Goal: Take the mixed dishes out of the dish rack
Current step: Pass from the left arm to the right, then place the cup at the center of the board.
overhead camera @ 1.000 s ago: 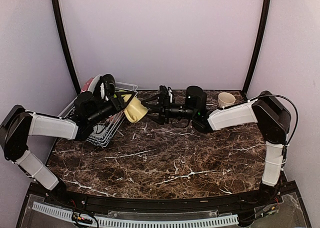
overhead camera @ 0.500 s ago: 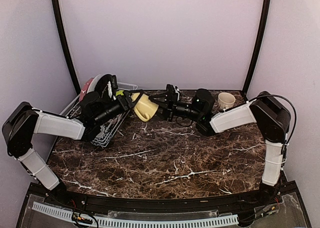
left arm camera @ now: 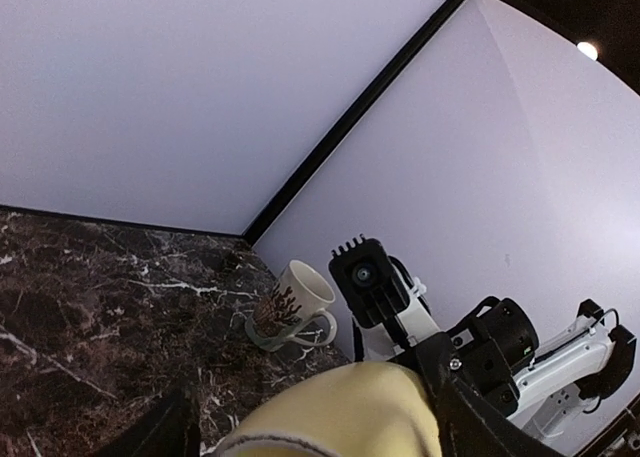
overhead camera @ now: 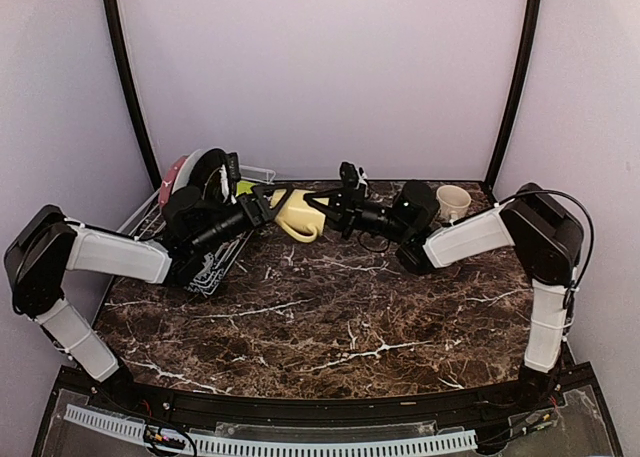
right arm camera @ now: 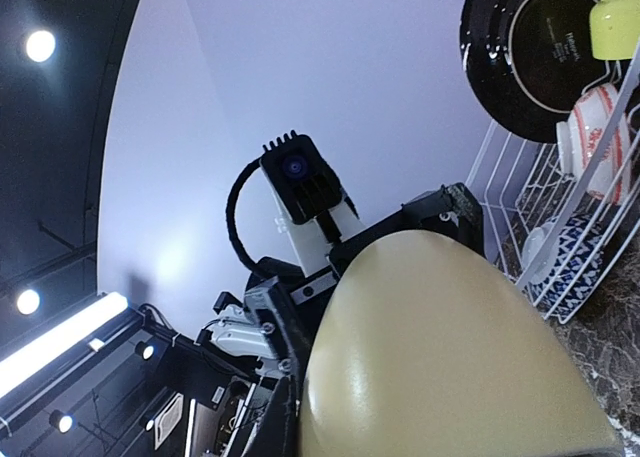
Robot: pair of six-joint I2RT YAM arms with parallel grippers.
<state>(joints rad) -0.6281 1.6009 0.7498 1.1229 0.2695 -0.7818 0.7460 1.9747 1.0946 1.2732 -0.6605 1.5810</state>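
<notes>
Next, my right gripper swings over to the open tabletop beside the standing white mug, to its left in the top view. Then it tilts its fingers down, lowers and releases.
A yellow mug (overhead camera: 297, 218) hangs above the table between my two grippers, just right of the dish rack (overhead camera: 213, 270). My right gripper (overhead camera: 325, 209) is shut on its right side; in the right wrist view the yellow mug (right arm camera: 450, 357) fills the lower frame. My left gripper (overhead camera: 268, 203) stands open around the mug's left end; in the left wrist view a gap shows between one finger (left arm camera: 165, 432) and the yellow mug (left arm camera: 350, 412). The rack holds a black plate (right arm camera: 530, 47), a lime-green bowl (right arm camera: 615, 17) and a red-and-white bowl (right arm camera: 590, 137).
A cream patterned mug (overhead camera: 452, 199) stands upright at the table's back right, also visible as the cream mug (left arm camera: 290, 302) in the left wrist view. A red plate (overhead camera: 178, 169) leans at the rack's far end. A blue patterned bowl (right arm camera: 575, 242) lies in the rack.
The right gripper has shut on the yellow mug. The left gripper's jaws have widened. Both grippers and the mug have drifted right, away from the rack.
</notes>
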